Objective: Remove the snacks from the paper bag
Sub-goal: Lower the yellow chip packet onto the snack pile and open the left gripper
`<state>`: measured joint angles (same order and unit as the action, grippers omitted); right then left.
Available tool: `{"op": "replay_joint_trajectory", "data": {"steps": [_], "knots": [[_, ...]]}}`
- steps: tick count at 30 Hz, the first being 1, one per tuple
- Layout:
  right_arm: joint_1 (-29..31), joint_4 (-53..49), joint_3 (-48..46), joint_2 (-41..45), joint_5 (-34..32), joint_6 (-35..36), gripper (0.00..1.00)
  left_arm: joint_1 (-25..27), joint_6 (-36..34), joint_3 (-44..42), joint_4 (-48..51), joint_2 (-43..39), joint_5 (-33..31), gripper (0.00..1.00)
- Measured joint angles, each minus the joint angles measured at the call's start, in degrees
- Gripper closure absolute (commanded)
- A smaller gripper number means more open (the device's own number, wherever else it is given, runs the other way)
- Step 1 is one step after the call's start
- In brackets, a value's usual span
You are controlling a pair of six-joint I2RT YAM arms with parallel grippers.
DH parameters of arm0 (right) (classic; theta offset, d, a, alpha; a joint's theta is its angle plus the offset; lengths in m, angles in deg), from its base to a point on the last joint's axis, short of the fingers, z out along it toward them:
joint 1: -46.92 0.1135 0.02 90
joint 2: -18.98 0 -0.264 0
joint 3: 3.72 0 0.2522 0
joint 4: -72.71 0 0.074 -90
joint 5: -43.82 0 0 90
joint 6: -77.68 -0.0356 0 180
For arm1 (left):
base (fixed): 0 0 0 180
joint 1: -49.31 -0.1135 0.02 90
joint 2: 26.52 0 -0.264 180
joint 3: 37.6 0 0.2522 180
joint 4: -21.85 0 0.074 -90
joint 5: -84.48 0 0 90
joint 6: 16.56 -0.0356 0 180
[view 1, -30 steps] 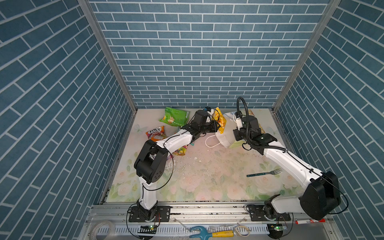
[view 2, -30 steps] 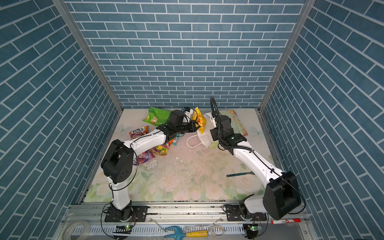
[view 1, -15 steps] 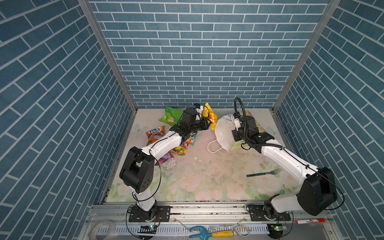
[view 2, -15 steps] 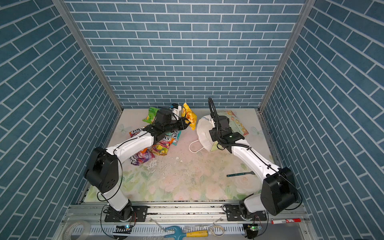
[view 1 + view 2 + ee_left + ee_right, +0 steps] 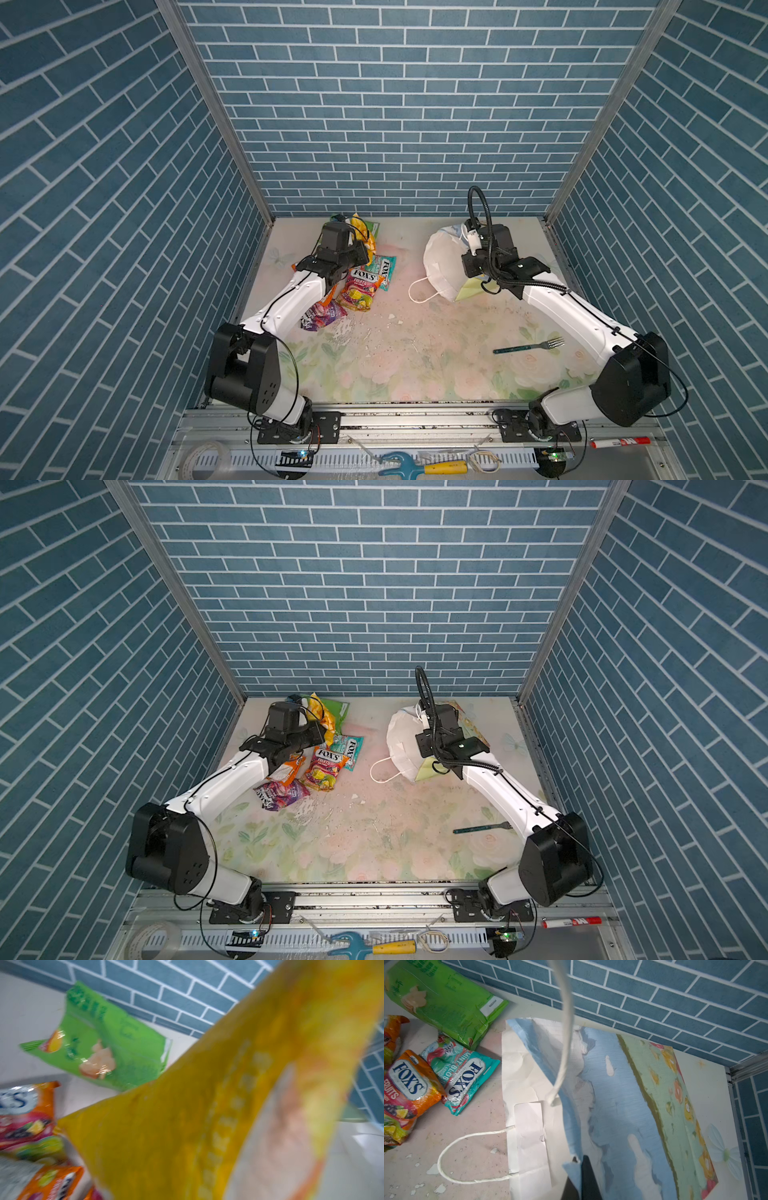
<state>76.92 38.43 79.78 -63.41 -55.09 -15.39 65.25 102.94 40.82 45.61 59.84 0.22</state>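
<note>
I will next move my left gripper down to the gap below it, beside the green chip bag, and release the orange-yellow bag (image 5: 360, 230), clear of the paper bag.
My left gripper (image 5: 362, 249) is shut on an orange-yellow bag (image 5: 360, 230), which hangs over the pile at the back left and fills the left wrist view (image 5: 207, 1105), hiding the jaws. Beside it lies the green chip bag (image 5: 372, 227) (image 5: 108, 1049). FOX'S candy packets (image 5: 359, 286) (image 5: 465, 1076) lie in front of it, one of them teal and one purple (image 5: 322, 316). The paper bag (image 5: 440, 262) (image 5: 612, 1095) lies on its side at the back right, its white inside facing left. My right gripper (image 5: 580, 1162) is shut on its rim. I cannot see what the bag holds.
A teal-handled fork (image 5: 528, 347) lies on the floral table at the front right. One white cord handle (image 5: 467, 1159) rests on the table left of the bag's mouth. Brick-patterned walls close in the back and both sides.
My left arm has swung left, carrying the orange-yellow bag away from the paper bag's mouth to above the packets by the green bag. The right gripper keeps its hold and has shifted slightly.
</note>
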Motion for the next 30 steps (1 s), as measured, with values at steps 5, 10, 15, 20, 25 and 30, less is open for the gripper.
{"op": "replay_joint_trajectory", "data": {"steps": [5, 10, 15, 20, 25, 30], "knots": [[0.0, -1.1, 0.1, 0.1, 2.2, -0.5, 1.00, -4.7, -1.3, 0.0, 3.8, 2.4, -2.9, 1.00], [0.0, -1.5, 0.1, 0.9, 4.7, -2.5, 1.00, -5.9, -3.2, 2.1, 6.9, 8.4, -6.1, 1.00], [0.0, -1.6, 0.6, 1.9, 7.0, -4.3, 1.00, -5.9, -5.5, 6.3, 9.7, 13.7, -10.5, 0.96], [0.0, -1.5, 1.9, 2.0, 9.0, -5.7, 1.00, -5.9, -7.0, 8.3, 10.9, 15.4, -11.6, 0.36], [0.0, -1.4, 1.9, 2.0, 10.3, -6.4, 1.00, -5.9, -7.7, 7.2, 9.7, 12.9, -9.5, 0.08], [0.0, -1.5, 2.3, 1.9, 11.4, -7.3, 1.00, -5.9, -7.6, 5.8, 8.5, 6.8, -7.8, 0.00]]}}
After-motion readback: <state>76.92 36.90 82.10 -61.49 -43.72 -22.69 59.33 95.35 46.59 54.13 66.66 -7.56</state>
